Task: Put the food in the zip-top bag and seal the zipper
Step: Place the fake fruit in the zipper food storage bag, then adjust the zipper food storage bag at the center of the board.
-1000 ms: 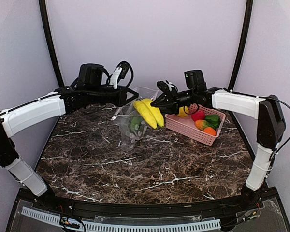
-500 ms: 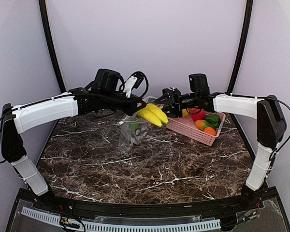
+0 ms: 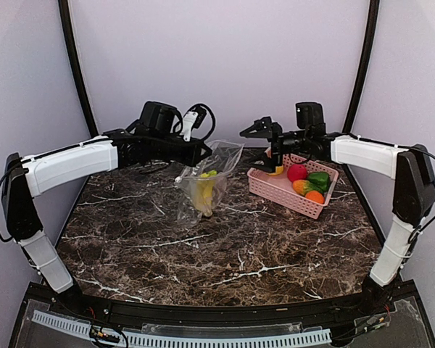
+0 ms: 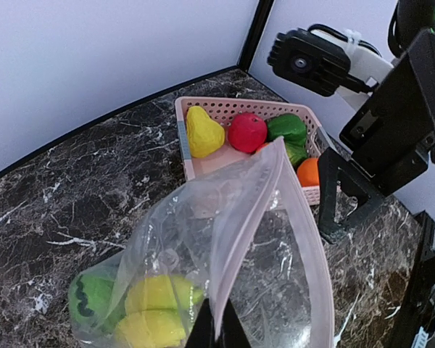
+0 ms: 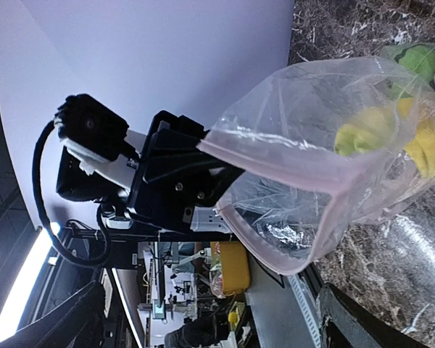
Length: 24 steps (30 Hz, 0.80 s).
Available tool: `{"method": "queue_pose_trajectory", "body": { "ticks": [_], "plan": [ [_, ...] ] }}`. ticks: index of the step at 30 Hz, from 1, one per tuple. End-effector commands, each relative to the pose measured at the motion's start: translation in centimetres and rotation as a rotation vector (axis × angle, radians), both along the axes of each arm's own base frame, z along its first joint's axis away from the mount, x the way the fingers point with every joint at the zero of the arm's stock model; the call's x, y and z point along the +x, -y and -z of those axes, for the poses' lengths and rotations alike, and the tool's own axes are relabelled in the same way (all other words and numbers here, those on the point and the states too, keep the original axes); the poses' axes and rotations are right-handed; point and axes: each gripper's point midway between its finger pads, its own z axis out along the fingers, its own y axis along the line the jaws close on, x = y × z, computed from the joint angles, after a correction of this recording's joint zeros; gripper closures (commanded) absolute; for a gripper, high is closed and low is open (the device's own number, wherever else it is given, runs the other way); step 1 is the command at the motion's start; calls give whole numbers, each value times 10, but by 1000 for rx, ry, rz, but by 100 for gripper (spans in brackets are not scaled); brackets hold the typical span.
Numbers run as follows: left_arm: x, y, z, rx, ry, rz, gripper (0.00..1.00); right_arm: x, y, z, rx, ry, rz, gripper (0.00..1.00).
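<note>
My right gripper turns down and to the right in the top view next, from the bag (image 3: 205,183) onto the yellow pear, since the pear still lies in the basket.
The zip-top bag (image 3: 205,183) hangs above the table with its mouth open, my left gripper (image 3: 203,151) shut on its pinkish zipper (image 4: 235,239) rim. A yellow banana (image 3: 202,197) and a green piece (image 4: 90,297) lie inside the bag. My right gripper (image 3: 263,145) is open and empty, between the bag and the pink basket (image 3: 275,190). In the basket lie a yellow pear (image 4: 203,132), a red fruit (image 4: 246,132), a green pepper (image 4: 286,127) and an orange (image 4: 308,172). The right wrist view shows the bag (image 5: 326,138) and the banana (image 5: 377,127) in it.
The pink basket stands at the back right of the marble table (image 3: 225,254). Purple walls and two black curved posts (image 3: 76,65) close in the back and the sides. Both arms reach over the far half of the table.
The banana has left my right gripper and now lies in the bag. The right gripper has opened wide and drawn back to the right. The left arm shifted right with the bag.
</note>
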Motion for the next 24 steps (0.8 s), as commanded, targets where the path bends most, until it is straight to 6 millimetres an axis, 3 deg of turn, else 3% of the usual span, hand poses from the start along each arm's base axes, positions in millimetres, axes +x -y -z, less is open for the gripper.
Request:
{"method": "queue_pose_trajectory", "body": {
  "ticks": [1, 5, 8, 10, 12, 15, 18, 19, 24],
  "plan": [
    [13, -19, -12, -145, -66, -61, 99, 15, 16, -21, -11, 232, 49, 1],
    [20, -36, -29, -227, -69, -107, 99, 20, 20, -36, -61, 427, 69, 1],
    [22, -47, -50, -194, -8, -123, 99, 33, 25, -38, -120, 590, 93, 3],
    [28, -66, -60, -110, 44, -183, 99, 46, 32, -36, -181, 702, 122, 3],
    [31, -83, -83, -32, 127, -208, 99, 60, 43, -35, -240, 809, 152, 1],
    [35, -110, -101, 128, 248, -247, 99, 88, 71, -30, -356, 929, 246, 1],
    [23, -91, -85, 126, 176, -113, 99, 109, 111, -25, -332, 978, 336, 1],
    [23, -83, -70, 127, 121, -81, 99, 115, 121, -19, -348, 982, 346, 1],
    [14, -65, -35, 86, -41, -8, 99, 143, 142, 22, -548, 978, 293, 15]
  ]
}}
